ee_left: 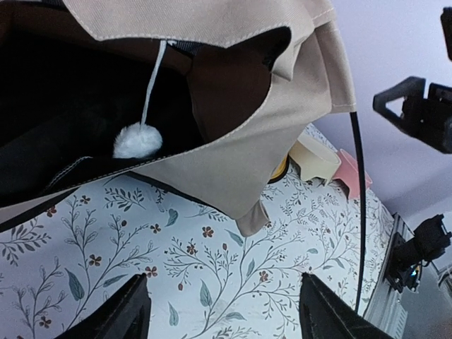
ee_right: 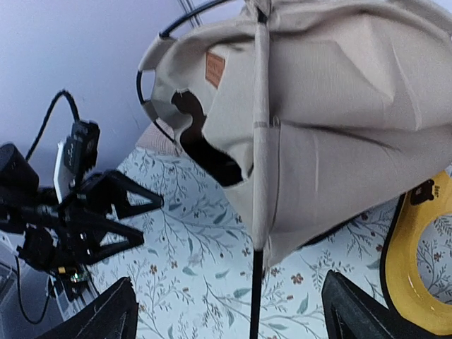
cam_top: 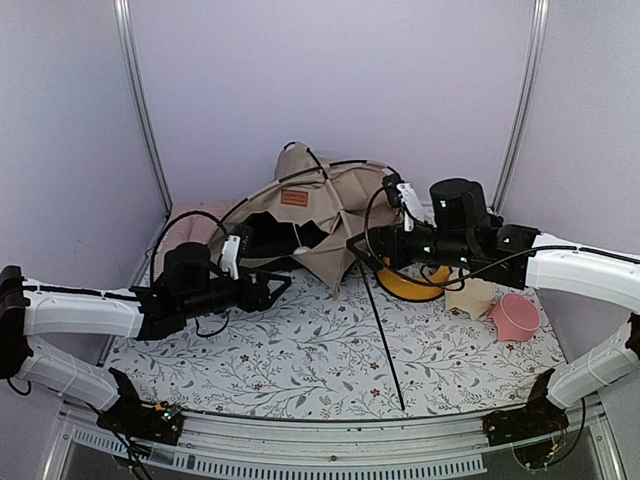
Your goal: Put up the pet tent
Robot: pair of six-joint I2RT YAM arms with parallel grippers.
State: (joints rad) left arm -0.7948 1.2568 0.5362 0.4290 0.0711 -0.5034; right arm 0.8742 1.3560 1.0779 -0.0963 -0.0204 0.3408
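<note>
My right gripper moves back and down along the black pole next to close by the pole's near end (cam_top: 397, 386), because it sticks out bare from the tent (cam_top: 318, 212).
The pet tent (cam_top: 318, 212) lies slumped and crumpled at the back of the table, tan fabric with a brown label (ee_right: 215, 68) and a dark opening. A white pom-pom (ee_left: 138, 140) hangs in that opening. One thin black pole (cam_top: 383, 338) runs from the tent's front corner down over the table. My left gripper (cam_top: 280, 289) is open just left of the tent's front edge, with only tablecloth between its fingers (ee_left: 124, 315). My right gripper (ee_right: 233, 318) is open at the tent's right front. The pole (ee_right: 256, 298) passes beyond its fingers.
A yellow oval bowl stand (cam_top: 412, 283) lies right of the tent, under the right arm. A cream piece (cam_top: 470, 298) and a pink cup (cam_top: 515, 318) stand further right. A pink cushion (cam_top: 192, 222) shows behind the left arm. Floral cloth (cam_top: 300, 360) covers the table.
</note>
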